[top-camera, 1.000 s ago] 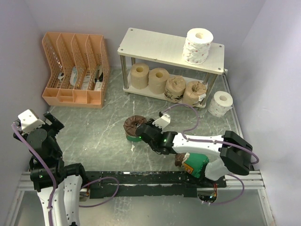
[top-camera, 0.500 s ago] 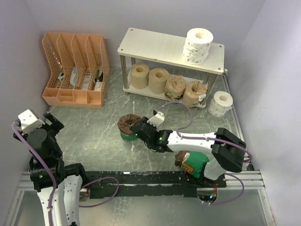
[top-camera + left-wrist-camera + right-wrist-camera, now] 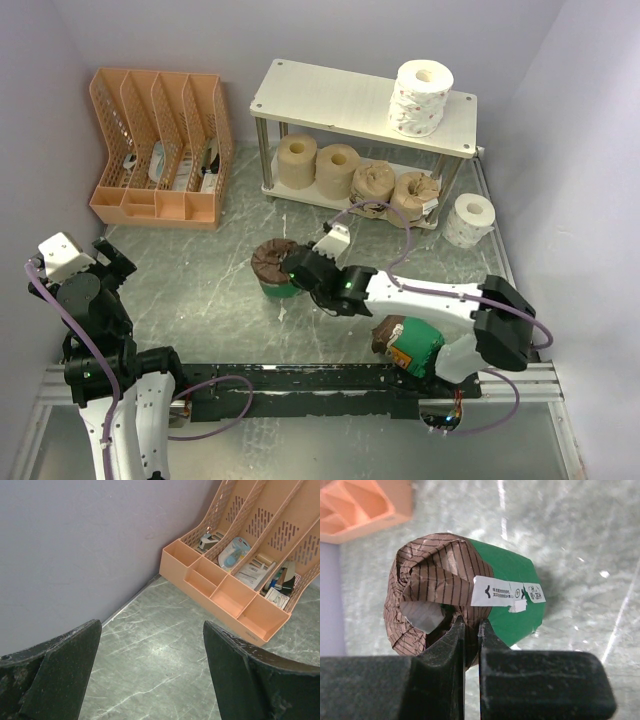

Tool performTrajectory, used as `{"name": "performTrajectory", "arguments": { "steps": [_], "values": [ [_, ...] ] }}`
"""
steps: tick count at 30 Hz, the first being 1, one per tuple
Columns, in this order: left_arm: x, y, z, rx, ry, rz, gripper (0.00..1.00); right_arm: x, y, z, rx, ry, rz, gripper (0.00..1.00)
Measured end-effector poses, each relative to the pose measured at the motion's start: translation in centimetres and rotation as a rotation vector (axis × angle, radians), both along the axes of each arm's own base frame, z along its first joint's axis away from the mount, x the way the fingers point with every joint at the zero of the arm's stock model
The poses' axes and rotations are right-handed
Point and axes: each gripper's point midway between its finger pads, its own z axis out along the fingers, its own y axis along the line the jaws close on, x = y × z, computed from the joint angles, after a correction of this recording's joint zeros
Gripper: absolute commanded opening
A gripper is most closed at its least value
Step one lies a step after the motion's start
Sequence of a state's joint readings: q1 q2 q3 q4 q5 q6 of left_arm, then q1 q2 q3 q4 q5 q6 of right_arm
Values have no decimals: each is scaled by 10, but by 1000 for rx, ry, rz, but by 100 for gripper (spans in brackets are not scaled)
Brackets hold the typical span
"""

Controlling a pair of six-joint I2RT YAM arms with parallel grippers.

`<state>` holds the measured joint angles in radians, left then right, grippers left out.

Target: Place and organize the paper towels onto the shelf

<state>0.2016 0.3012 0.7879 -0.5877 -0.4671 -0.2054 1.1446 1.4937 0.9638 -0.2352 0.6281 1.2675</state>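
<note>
My right gripper should lift its green-banded roll outward first, to get onto the top board's end [image 3: 291,93] by the orange organizer, where the board is empty.
My right gripper [image 3: 292,266] is shut on the brown paper end of a green-banded roll [image 3: 270,270], low at the table's middle. In the right wrist view the fingertips [image 3: 459,630] pinch the rim of that roll [image 3: 510,587]. A second green-banded roll [image 3: 410,346] lies by the right arm's base. The shelf [image 3: 330,95] stands at the back with one white roll [image 3: 421,97] on its top board and four beige rolls [image 3: 355,178] on the lower board. Another white roll [image 3: 468,219] stands on the table right of the shelf. My left gripper [image 3: 108,260] is open and empty at the near left [image 3: 151,627].
An orange slotted file organizer [image 3: 160,150] with small items stands at the back left, also in the left wrist view [image 3: 235,592]. Walls close the table on the left, back and right. A black rail [image 3: 300,380] runs along the near edge.
My right gripper has carried the green-banded roll a little to the left, and its wrist has turned. The left arm has not moved.
</note>
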Motion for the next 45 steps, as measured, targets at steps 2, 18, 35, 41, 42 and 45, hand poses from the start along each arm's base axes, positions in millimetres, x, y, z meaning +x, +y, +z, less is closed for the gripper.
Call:
{"name": "performTrajectory", "arguments": {
  "steps": [2,18,35,41,42,45],
  "values": [
    [0,0,0,0,0,0,94,3,3,27,4,-32,22,0],
    [0,0,0,0,0,0,94,106,-1,274,191,-443,-60,0],
    [0,1,0,6,4,2,94,245,-22,369,213,-645,-208,0],
    [0,1,0,6,6,4,94,274,-29,333,151,-599,-234,0],
    [0,1,0,5,6,4,94,275,-29,331,147,-596,-234,3],
    [0,1,0,5,7,4,94,275,-29,334,157,-608,-233,36]
  ]
}}
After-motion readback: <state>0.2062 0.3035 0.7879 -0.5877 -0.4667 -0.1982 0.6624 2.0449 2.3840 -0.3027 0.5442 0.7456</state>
